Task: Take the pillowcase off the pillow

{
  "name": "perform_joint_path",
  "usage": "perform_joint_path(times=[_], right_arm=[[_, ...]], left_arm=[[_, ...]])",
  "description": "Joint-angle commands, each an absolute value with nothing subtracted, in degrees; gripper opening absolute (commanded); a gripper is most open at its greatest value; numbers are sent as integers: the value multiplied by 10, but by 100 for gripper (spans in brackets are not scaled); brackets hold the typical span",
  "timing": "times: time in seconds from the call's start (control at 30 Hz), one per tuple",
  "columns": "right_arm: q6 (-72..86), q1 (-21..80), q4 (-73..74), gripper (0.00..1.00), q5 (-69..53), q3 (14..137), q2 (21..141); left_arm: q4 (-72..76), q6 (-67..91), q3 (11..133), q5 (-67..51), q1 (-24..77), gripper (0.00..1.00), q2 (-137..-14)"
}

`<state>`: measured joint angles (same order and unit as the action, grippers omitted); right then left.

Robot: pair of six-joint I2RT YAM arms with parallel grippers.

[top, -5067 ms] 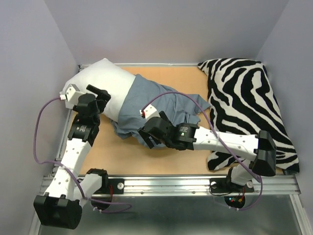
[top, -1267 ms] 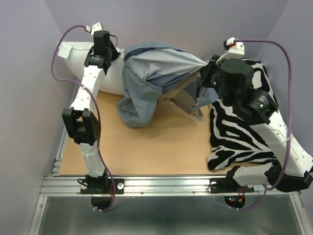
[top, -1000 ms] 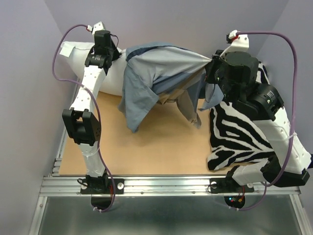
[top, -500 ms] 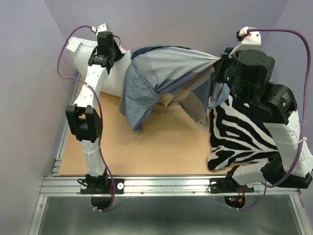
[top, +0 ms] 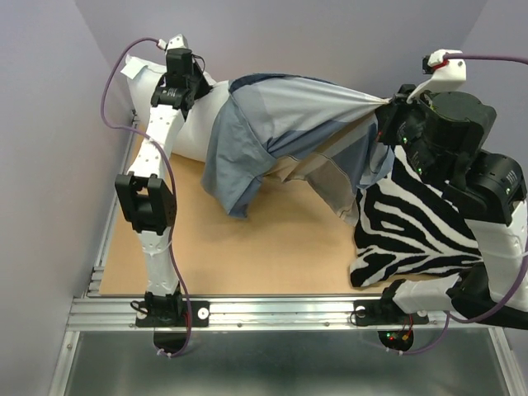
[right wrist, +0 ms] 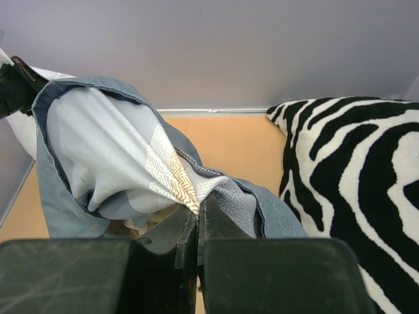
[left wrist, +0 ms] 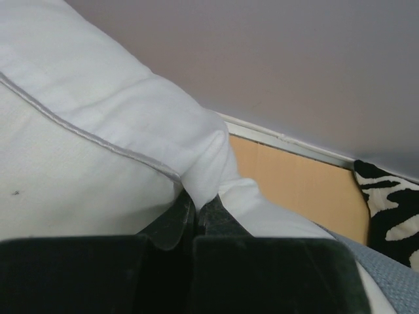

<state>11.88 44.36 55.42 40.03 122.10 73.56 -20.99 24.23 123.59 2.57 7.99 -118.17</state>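
I will next lower the pinched pillow fold in my left gripper toward the tan tabletop and release it there, since the tabletop lies below the lifted gripper.
The white pillow hangs lifted at the back left, its right part still inside the pillowcase. My left gripper is shut on a fold of the pillow, pinched between its fingers. The blue-grey pillowcase, turned partly inside out, stretches taut from the pillow to the right. Its far end is bunched in my right gripper, whose jaws are shut on the zigzag-patterned fabric. Loose folds of the case droop toward the tabletop.
A zebra-print cushion lies along the right side of the tan tabletop, under my right arm. Grey walls close in the back and both sides. A metal rail runs along the near edge.
My right gripper has pulled the pillowcase further right and up, stretching it tauter. My left gripper has lifted the pillow slightly higher at the back left. The case's hanging folds rose off the table.
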Motion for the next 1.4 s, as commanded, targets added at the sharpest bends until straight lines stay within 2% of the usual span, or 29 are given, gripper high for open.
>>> perform_joint_path(times=[0.0, 0.43, 0.57, 0.73, 0.87, 0.9, 0.97, 1.0, 1.1, 1.13, 1.23, 1.33, 1.37], right_arm=[[95, 436, 448, 1, 519, 1329, 625], [83, 437, 446, 1, 527, 1325, 579], [99, 436, 446, 1, 500, 1251, 575], [153, 436, 448, 0, 484, 1095, 649], [157, 434, 447, 1, 476, 1061, 760], [169, 414, 447, 1, 442, 1056, 782], [193, 324, 440, 1, 358, 1055, 846], [200, 292, 434, 1, 286, 1055, 865], [203, 224, 421, 4, 259, 1070, 966], [207, 210, 420, 4, 233, 1083, 989], [230, 155, 420, 4, 180, 1095, 1071], [245, 127, 407, 16, 155, 1090, 1111], [248, 124, 403, 31, 152, 1088, 1115]], left_arm=[[-258, 192, 1246, 130, 25, 0, -1234], [-269, 184, 1270, 120, 7, 0, -1257], [-289, 160, 1290, 162, 25, 0, -1246], [-308, 118, 1310, 193, 66, 0, -1254], [-327, 102, 1307, 207, 86, 0, -1265], [-324, 98, 1288, 206, 96, 2, -1262], [-313, 91, 1253, 197, 105, 9, -1250], [-303, 91, 1241, 190, 113, 17, -1245], [-294, 93, 1207, 162, 127, 31, -1225], [-287, 94, 1201, 160, 130, 43, -1219], [-267, 110, 1173, 152, 144, 56, -1178], [-227, 143, 1126, 137, 144, 71, -1135], [-215, 152, 1109, 131, 144, 76, -1100]])
